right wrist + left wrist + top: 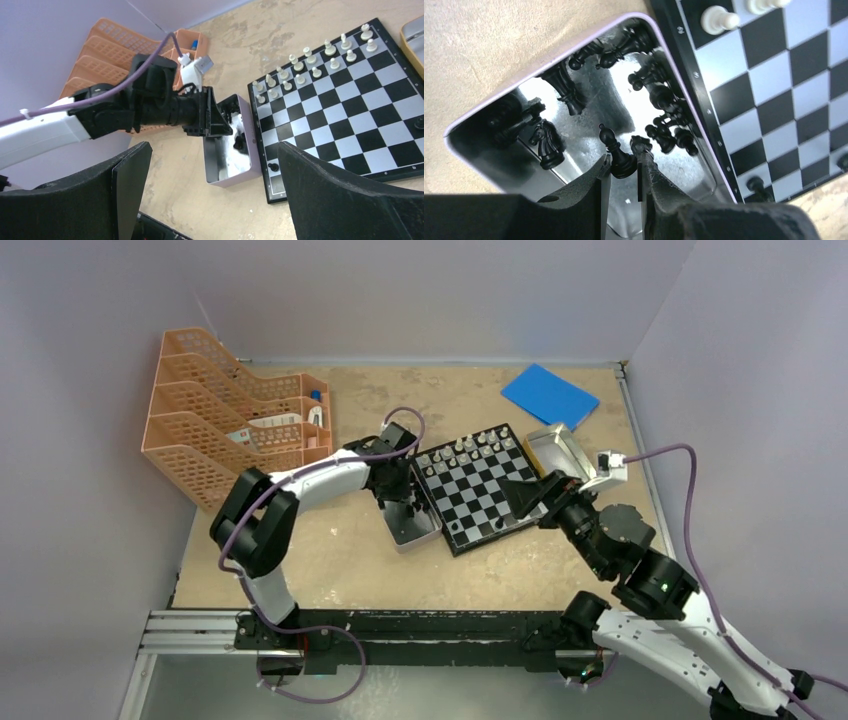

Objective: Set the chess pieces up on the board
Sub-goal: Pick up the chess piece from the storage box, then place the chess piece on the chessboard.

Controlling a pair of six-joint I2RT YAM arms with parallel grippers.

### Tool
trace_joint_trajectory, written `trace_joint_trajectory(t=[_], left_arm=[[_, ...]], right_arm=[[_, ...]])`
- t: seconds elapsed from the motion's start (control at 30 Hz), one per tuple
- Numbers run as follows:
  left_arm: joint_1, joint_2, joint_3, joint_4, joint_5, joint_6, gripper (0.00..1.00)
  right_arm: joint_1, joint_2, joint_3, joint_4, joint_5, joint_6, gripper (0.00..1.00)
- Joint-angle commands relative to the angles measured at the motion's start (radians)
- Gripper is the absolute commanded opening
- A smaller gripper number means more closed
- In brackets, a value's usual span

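The black bishop's head sticks out free of my left gripper, to the left of my right gripper in the top view. My right gripper should cross the board (480, 490) to it.
The board (480, 490) lies mid-table, with white pieces (465, 450) in two rows along its far edge and a black pawn (457, 527) near its front left corner. A silver tin (415, 525) of black pieces (664, 100) touches the board's left side. My left gripper (623, 167) is down inside the tin, shut on the base of a black bishop (618, 155). It also shows in the top view (395, 502). My right gripper (214, 146) is wide open and empty, hovering over the board's right part (525, 498). The board (360, 115) and the black pawn (273, 166) show below it.
An orange file rack (230, 425) stands at the back left. A blue flat pad (549, 395) lies at the back right. A second tin (560, 450) sits against the board's right side. A black rail (400, 625) runs along the front edge.
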Motion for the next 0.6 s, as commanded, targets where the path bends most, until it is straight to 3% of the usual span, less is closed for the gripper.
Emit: trace_joint_trajectory(t=[0.0, 0.2, 0.33, 0.47, 0.57], left_arm=[[0.002, -0.124, -0.032, 0.087, 0.048, 0.116, 0.11], [0.002, -0.249, -0.094, 0.163, 0.127, 0.235, 0.10], [0.002, -0.349, -0.136, 0.218, 0.268, 0.343, 0.09], [0.002, -0.440, -0.178, 0.262, 0.411, 0.433, 0.09], [0.002, -0.489, -0.194, 0.267, 0.493, 0.491, 0.08]], right_arm=[[0.004, 0.034, -0.017, 0.088, -0.075, 0.020, 0.98], [0.005, 0.135, -0.035, 0.129, -0.145, 0.039, 0.98], [0.005, 0.246, -0.032, 0.182, -0.146, 0.032, 0.95], [0.004, 0.358, 0.001, 0.246, -0.208, 0.017, 0.88], [0.002, 0.401, 0.036, 0.285, -0.255, 0.015, 0.78]])
